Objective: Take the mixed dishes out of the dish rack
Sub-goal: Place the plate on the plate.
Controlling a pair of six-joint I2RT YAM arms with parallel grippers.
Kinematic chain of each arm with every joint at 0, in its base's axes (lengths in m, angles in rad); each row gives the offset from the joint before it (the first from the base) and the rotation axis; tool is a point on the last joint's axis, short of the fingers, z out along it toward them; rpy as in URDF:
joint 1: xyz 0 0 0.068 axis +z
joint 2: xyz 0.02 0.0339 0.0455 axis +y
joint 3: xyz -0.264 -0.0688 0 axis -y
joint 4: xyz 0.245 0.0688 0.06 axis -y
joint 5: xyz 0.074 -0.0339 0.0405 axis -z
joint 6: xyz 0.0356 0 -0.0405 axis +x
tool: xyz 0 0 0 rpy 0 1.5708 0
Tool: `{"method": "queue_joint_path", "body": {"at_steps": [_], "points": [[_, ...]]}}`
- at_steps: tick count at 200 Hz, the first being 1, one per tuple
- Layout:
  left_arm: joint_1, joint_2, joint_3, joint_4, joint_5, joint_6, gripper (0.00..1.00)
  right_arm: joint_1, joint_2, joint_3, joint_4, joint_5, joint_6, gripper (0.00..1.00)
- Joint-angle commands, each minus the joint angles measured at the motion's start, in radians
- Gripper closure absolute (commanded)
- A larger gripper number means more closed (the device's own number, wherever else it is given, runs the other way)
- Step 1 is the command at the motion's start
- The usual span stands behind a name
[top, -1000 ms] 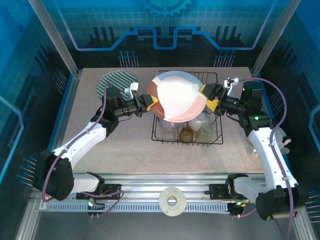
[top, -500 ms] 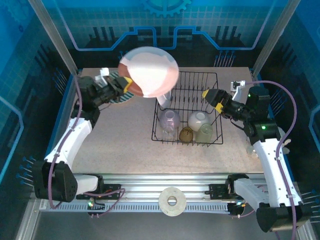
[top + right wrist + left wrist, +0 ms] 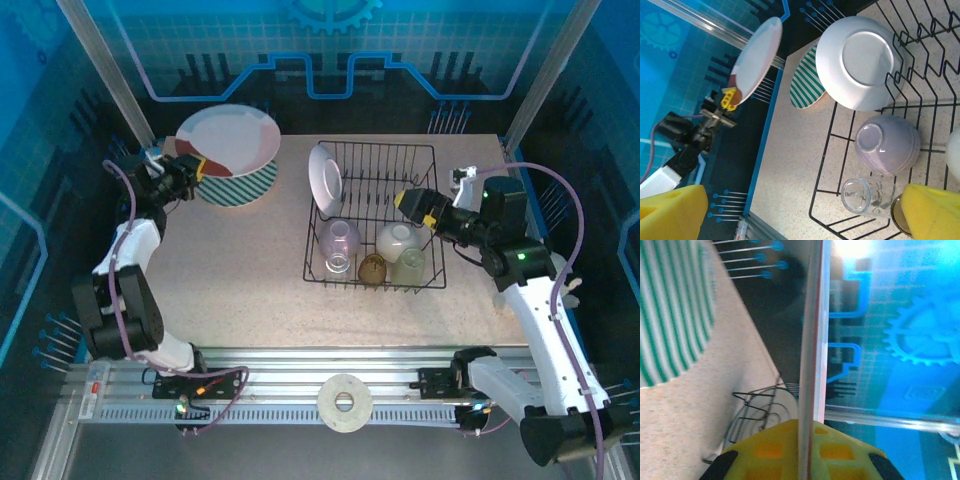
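Observation:
The left gripper lowers the red-rimmed plate (image 3: 228,138) to the green-striped plate below next, onto its striped side (image 3: 238,189), and releases the red-rimmed plate's rim.
My left gripper (image 3: 199,167) is shut on the rim of the red-rimmed plate (image 3: 228,138), holding it tilted above the green-striped plate (image 3: 243,187) at the table's far left. In the left wrist view the held plate (image 3: 813,340) runs edge-on between the yellow fingers (image 3: 775,450). The black dish rack (image 3: 380,146) holds an upright white plate (image 3: 322,180), a lilac cup (image 3: 338,238), a cream cup (image 3: 400,238), an amber cup (image 3: 372,268) and a pale yellow-green cup (image 3: 411,266). Above the rack's right side my right gripper (image 3: 415,205) stands open with nothing in it.
A clear glass (image 3: 867,195) lies in the rack's front left corner beside the lilac cup (image 3: 887,145). Bare tabletop (image 3: 240,270) lies between the striped plate and the rack. Blue enclosure walls (image 3: 120,110) stand close behind the left gripper.
The left arm has carried the red-rimmed plate from above the rack leftward to over the green-striped plate. The right gripper has barely moved and stays open.

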Motion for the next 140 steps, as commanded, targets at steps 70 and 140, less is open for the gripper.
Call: {"method": "queue_joint_path", "body": {"at_steps": [70,140], "points": [[0.068,0.275,0.131,0.136,0.088,0.018,1.0,0.059,-0.013,-0.031,-0.043,0.048,-0.031,0.0],[0.067,0.395,0.231,0.026,0.08,0.083,1.0,0.068,0.009,-0.037,-0.026,0.042,-0.035,0.0]]}}
